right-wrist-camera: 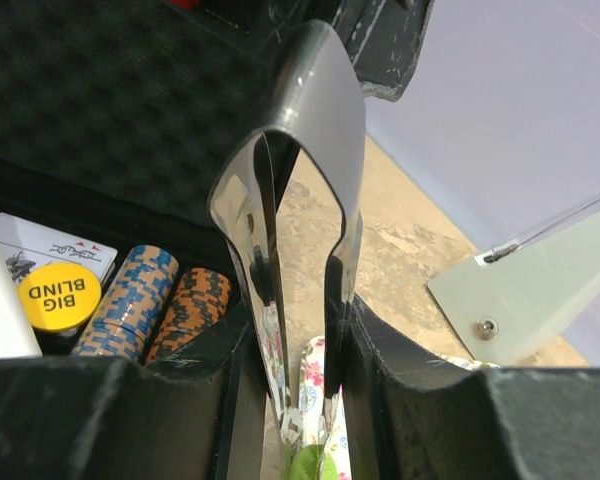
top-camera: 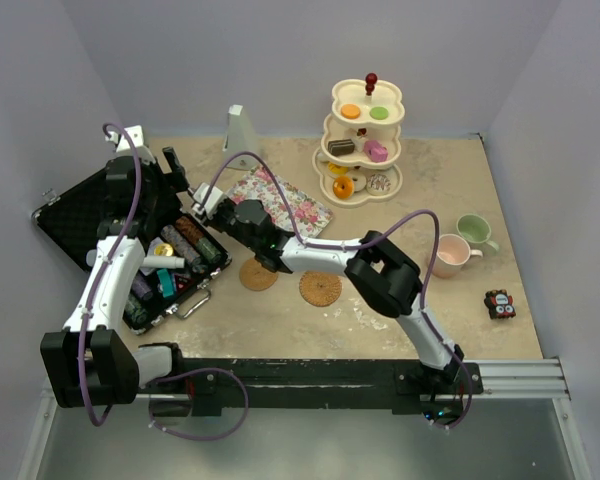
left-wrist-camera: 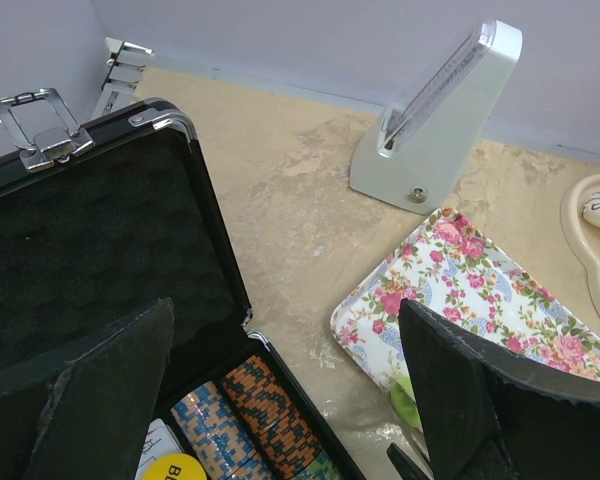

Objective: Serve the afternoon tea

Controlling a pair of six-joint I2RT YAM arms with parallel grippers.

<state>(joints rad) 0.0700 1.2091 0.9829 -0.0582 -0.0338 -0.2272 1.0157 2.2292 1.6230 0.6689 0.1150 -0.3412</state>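
Note:
Bare room shows on the stand's top shelf beside the red knob (top-camera: pixel 371 78), so my right gripper will lift outward from the floral tray (top-camera: pixel 280 200) and release the green piece there.
The cream three-tier stand (top-camera: pixel 365 140) with a red knob (top-camera: pixel 371 78) stands at the back with small cakes and donuts on its tiers. The pink mug (top-camera: pixel 448 255) and green mug (top-camera: pixel 473 231) stand at the right. Two woven coasters (top-camera: pixel 258 275) (top-camera: pixel 320 289) lie mid-table. My right gripper (right-wrist-camera: pixel 298 350) is shut on metal tongs (right-wrist-camera: pixel 300 190), whose tips pinch a small green piece (right-wrist-camera: pixel 305 465) at the near edge of a floral tray (top-camera: pixel 280 200). My left gripper (left-wrist-camera: pixel 285 320) is open and empty, between the case and the tray (left-wrist-camera: pixel 460 290).
An open black case (top-camera: pixel 130 245) with poker chips (left-wrist-camera: pixel 270 410) lies at the left. A grey pyramid-shaped object (top-camera: pixel 238 128) stands at the back. A small dark toy lies at the right front. Walls close three sides.

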